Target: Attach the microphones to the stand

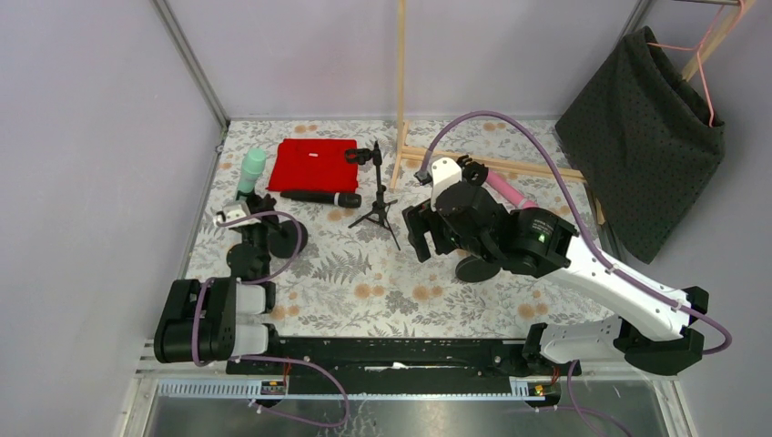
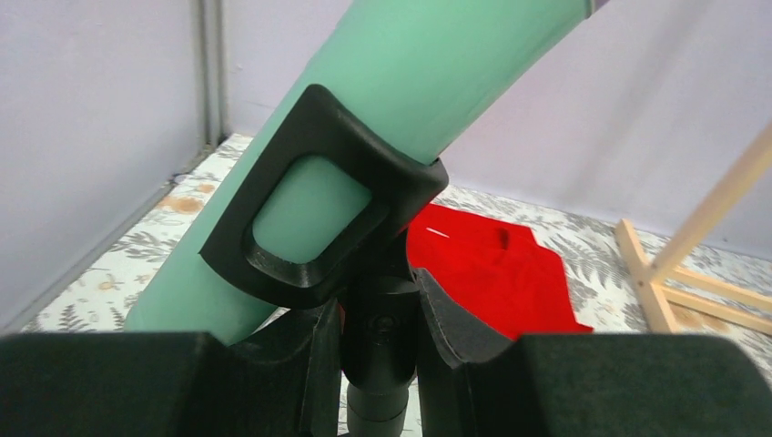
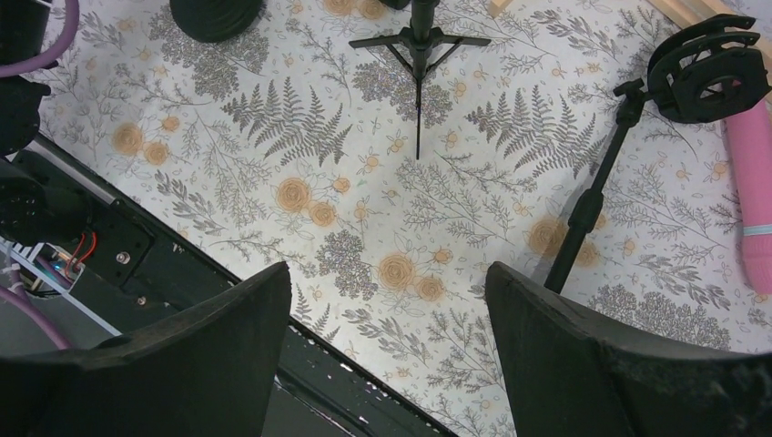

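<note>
The stand in my left gripper has its microphone clipped. So I should next move it to the bare tabletop by the wall (image 1: 217, 189), left in the top view, and release it.
The mint green microphone (image 1: 250, 171) sits in the black clip (image 2: 314, 209) of a round-based stand (image 1: 289, 238) at the left. My left gripper (image 1: 252, 229) is shut on that stand's post (image 2: 387, 337) just below the clip. The black microphone (image 1: 320, 198) lies on the table beside a red cloth. The pink microphone (image 1: 506, 190) lies behind my right arm and also shows in the right wrist view (image 3: 754, 182), next to a second stand's empty clip (image 3: 705, 68). My right gripper (image 1: 423, 237) is open and empty above the table (image 3: 387, 346).
A red cloth (image 1: 314, 164) lies at the back left. A small black tripod stand (image 1: 377, 196) stands mid-table. A wooden frame (image 1: 492, 159) and a dark hanging garment (image 1: 642, 137) are at the back right. The second stand's round base (image 1: 477, 267) sits under my right arm.
</note>
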Robot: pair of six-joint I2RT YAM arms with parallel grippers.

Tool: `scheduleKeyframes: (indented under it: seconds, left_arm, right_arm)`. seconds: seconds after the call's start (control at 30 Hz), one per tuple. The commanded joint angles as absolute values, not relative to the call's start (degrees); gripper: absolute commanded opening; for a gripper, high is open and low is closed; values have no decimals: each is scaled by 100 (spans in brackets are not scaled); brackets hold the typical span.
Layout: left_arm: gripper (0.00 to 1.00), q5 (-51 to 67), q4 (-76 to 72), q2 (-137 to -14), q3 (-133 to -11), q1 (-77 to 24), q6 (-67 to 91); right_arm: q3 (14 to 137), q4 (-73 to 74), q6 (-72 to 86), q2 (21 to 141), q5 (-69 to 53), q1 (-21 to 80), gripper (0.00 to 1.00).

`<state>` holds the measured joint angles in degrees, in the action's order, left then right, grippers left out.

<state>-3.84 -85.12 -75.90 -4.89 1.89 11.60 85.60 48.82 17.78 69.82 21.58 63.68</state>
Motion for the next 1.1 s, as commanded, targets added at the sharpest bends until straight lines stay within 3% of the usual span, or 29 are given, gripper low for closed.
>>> scheduleKeyframes:
  seconds: [0.0, 0.13, 0.3, 0.43, 0.53, 0.67, 0.73, 1.07]
  left_arm:
    - [0, -547, -9202, -7731, -627, 512, 1263]
    - [10, -500, -9203, -7785, -644, 544, 1312]
    - [38, -355, -9180, -7790, -618, 545, 1327]
    - [43, -133, -9159, -7741, -628, 537, 1288]
    - [35, 246, -9152, -7753, -682, 536, 1134]
    - [9, 52, -9142, -7752, -728, 536, 951]
    - [3, -117, -9149, -7759, -757, 545, 888]
    - [0, -727, -9182, -8102, -1225, 712, 585]
  right_arm:
    - [8562, 4864, 1876, 6967, 2294, 6289, 85]
    - [8491, 4879, 1865, 6935, 2294, 6252, 85]
    - [8358, 4795, 1863, 6867, 2221, 6190, 85]
    - [8269, 4756, 1855, 6832, 2181, 6165, 85]
    - [8244, 4746, 1850, 6805, 2175, 6151, 85]
    - [8235, 4753, 1827, 6786, 2122, 6135, 85]
    - [8227, 4762, 1820, 6785, 2118, 6127, 86]
    - [8248, 4784, 1652, 6926, 1987, 5935, 86]
